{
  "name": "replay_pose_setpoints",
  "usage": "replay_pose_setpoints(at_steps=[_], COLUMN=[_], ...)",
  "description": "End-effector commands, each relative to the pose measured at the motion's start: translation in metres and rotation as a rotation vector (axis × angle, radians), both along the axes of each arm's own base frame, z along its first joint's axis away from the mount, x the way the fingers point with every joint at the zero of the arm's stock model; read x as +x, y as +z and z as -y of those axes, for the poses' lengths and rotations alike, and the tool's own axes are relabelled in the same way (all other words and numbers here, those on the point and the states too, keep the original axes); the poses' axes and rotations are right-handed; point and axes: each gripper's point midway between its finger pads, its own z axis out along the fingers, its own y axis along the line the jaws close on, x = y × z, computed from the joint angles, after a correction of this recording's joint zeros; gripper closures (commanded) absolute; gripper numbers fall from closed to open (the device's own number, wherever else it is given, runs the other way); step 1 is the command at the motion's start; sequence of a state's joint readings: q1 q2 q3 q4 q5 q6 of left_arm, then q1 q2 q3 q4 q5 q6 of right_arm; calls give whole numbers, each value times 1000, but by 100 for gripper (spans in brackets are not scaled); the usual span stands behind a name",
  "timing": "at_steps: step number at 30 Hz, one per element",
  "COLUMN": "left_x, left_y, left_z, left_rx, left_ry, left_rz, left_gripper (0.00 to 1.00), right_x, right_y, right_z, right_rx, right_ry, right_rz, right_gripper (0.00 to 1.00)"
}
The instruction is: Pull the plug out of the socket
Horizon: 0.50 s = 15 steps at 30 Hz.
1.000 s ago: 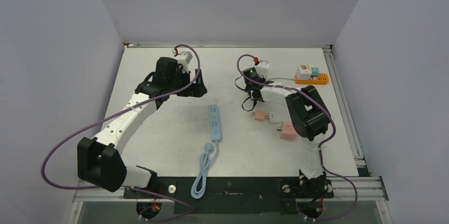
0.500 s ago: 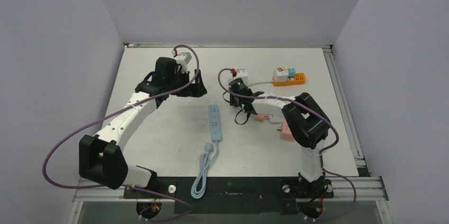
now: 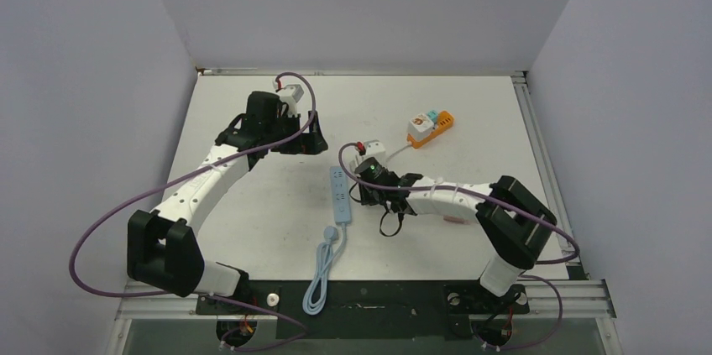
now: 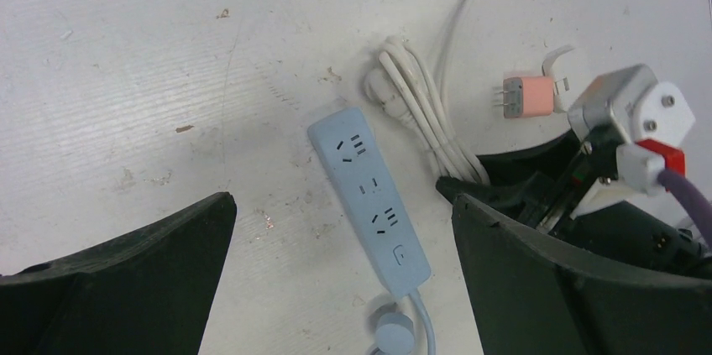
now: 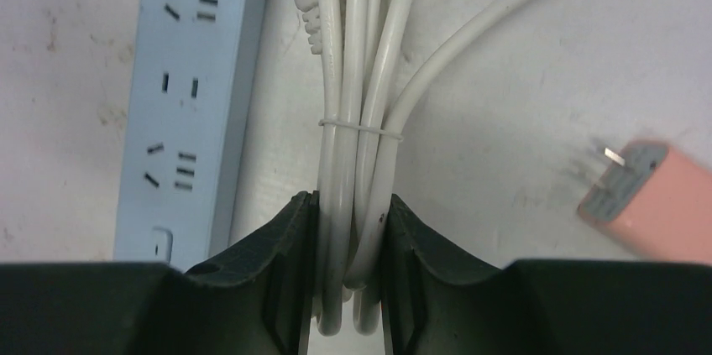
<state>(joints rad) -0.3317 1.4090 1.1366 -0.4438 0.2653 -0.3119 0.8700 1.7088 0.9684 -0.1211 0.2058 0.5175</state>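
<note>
The white cable joins the cable bundle to the far orange socket strip, so the robot's right gripper will next move back past the blue power strip [image 5: 193,95] toward the table's near edge.
An orange socket strip [image 3: 440,124] lies at the back right of the table with a white plug [image 3: 417,126] and a teal plug [image 3: 431,115] seated in it. Its white cable runs to a tied cable bundle [image 5: 357,78]. My right gripper [image 5: 350,204] is shut on that bundle, next to a blue power strip [image 5: 193,95]; in the top view the right gripper [image 3: 372,177] sits mid-table. My left gripper [image 3: 306,143] is open and empty, hovering above the blue strip [image 4: 369,200]. The bundle [image 4: 420,107] also shows in the left wrist view.
The blue power strip [image 3: 340,194] lies mid-table with its cable [image 3: 321,275] running to the near edge. A loose pink plug [image 5: 655,195] lies right of the bundle and also shows in the left wrist view [image 4: 529,96]. The right forearm [image 3: 453,198] lies low across the table.
My right gripper has swung left and nearer with the cable bundle, dragging the orange socket strip left and turning it. The left arm has barely moved.
</note>
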Motion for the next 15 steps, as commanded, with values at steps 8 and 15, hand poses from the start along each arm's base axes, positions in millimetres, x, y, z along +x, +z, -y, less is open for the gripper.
replay_pose_setpoints(at_steps=[8, 15], left_x=[6, 6], left_y=[-2, -6], left_z=[7, 10], left_rx=[-36, -36], left_ry=[-11, -15], left_rz=[8, -4], left_gripper=[0, 0], right_x=[-109, -178], right_y=[-1, -5], right_z=[21, 10], right_rx=[47, 102], right_ry=[-127, -103], right_rz=[-62, -96], right_gripper=[95, 95])
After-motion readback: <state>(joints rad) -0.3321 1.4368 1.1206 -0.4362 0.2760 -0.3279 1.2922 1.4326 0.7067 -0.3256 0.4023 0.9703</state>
